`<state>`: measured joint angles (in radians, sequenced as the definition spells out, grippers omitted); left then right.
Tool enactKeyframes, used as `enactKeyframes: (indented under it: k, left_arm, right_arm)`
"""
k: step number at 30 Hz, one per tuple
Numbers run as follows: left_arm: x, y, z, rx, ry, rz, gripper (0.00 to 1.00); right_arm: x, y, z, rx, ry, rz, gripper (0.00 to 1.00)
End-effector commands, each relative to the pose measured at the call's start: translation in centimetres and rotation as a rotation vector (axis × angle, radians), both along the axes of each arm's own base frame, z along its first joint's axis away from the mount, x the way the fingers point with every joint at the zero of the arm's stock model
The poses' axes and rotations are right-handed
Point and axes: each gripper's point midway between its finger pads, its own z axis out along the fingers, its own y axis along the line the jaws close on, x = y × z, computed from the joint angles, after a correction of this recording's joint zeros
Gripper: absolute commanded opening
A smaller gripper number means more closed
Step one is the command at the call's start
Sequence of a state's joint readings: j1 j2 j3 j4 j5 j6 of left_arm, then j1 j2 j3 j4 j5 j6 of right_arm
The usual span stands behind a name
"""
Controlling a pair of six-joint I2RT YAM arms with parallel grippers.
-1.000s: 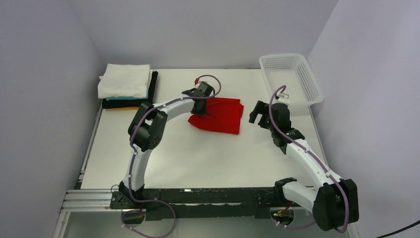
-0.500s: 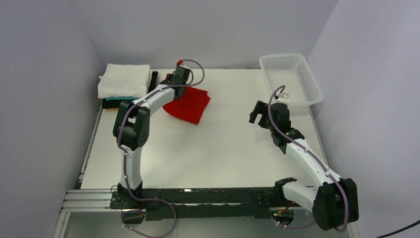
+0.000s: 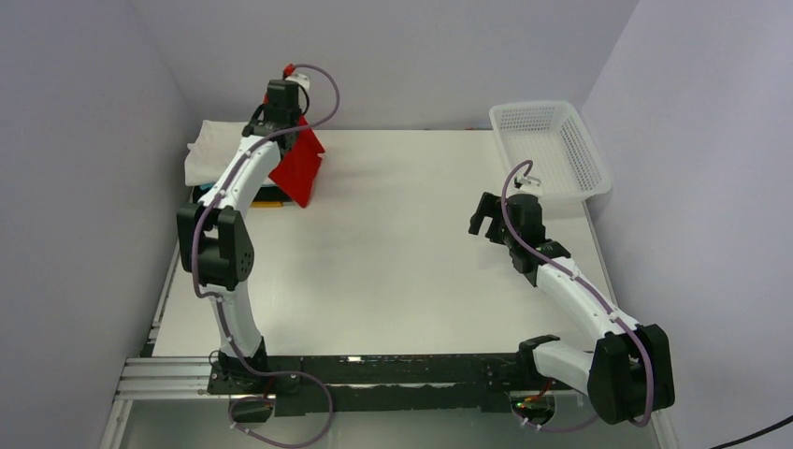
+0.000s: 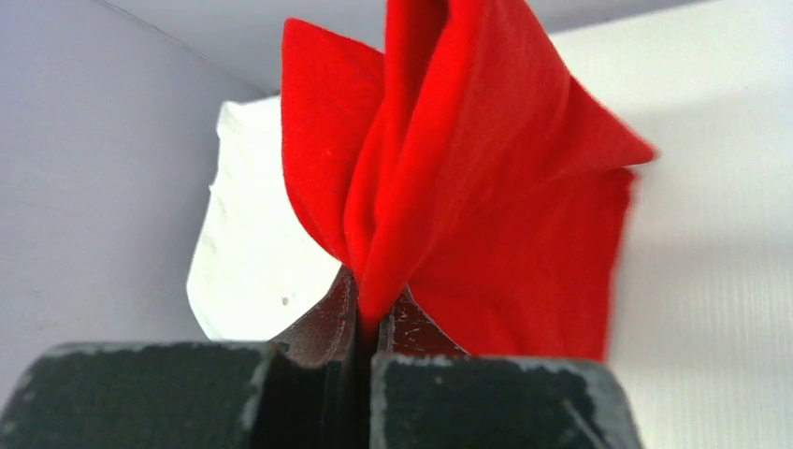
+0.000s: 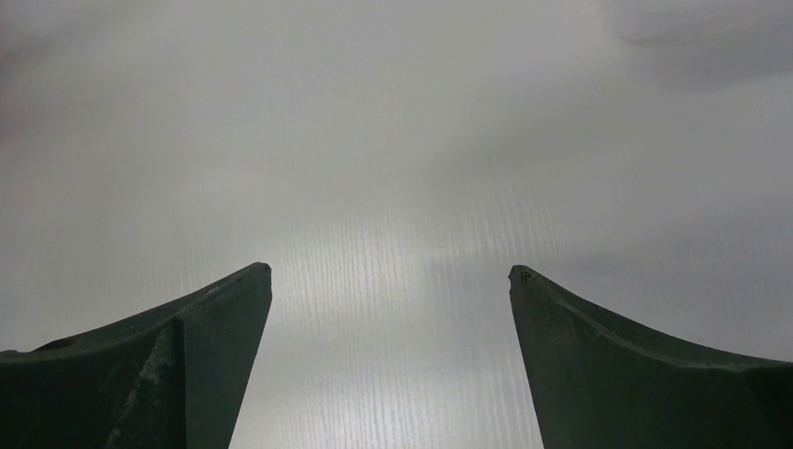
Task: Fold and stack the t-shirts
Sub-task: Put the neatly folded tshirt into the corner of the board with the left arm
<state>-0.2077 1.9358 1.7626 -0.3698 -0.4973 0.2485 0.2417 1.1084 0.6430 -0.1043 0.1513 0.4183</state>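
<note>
The left gripper rises next, carries the red shirt across the white shirt (image 3: 208,150) toward the side and lowers it, since the red shirt hangs past the stack's edge.
The folded red t-shirt (image 3: 301,164) hangs off the table at the back left, pinched at its top fold by my left gripper (image 3: 281,114), which is shut on it. In the left wrist view the red cloth (image 4: 468,168) bunches up out of the shut left gripper (image 4: 374,313), with the white t-shirt (image 4: 252,253) behind it. That white shirt (image 3: 208,150) tops a stack of folded shirts, and a teal edge (image 3: 268,194) shows beneath. The red shirt hangs at the stack's right edge. My right gripper (image 3: 482,217) (image 5: 390,271) hovers open and empty over the right half of the table.
A white mesh basket (image 3: 552,150) stands at the back right corner, just behind the right arm. The white table (image 3: 402,271) lies between the two arms. Grey walls close in at the left and the back, near the stack.
My left gripper has carried the red t-shirt from the table's middle back to the left and lifted it, so it now hangs beside the stack. The right arm has barely moved.
</note>
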Motion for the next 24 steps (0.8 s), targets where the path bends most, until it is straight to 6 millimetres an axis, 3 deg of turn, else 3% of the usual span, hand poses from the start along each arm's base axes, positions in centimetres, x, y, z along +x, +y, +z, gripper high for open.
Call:
enactKeyframes:
  k: [1,10,14,20,24]
  left_arm:
    - [-0.6,0.1,8.6,-0.058,-0.125,-0.081,0.0]
    - [-2.1,1.5,15.0,-0.064,-0.214,-0.099,0.0]
    - [-2.7,1.9,16.6,-0.064,-0.25,-0.1,0.0]
    - [-2.4,4.0,15.4,-0.108,-0.23,-0.054,0.0]
    - [-1.0,6.1,12.0,-0.135,-0.173,-0.027,0.0]
  right_arm:
    - [1.4,0.1,2.4,0.004,-0.079,0.0,1.0]
    - [1.4,-0.1,2.2,-0.004,-0.07,-0.011,1.0]
    - [1.4,-0.1,2.1,-0.005,-0.067,-0.011,1.0]
    - [1.4,-0.3,2.0,-0.009,-0.065,-0.018,1.0]
    - [1.5,-0.2,1.9,-0.009,-0.057,-0.015,1.0]
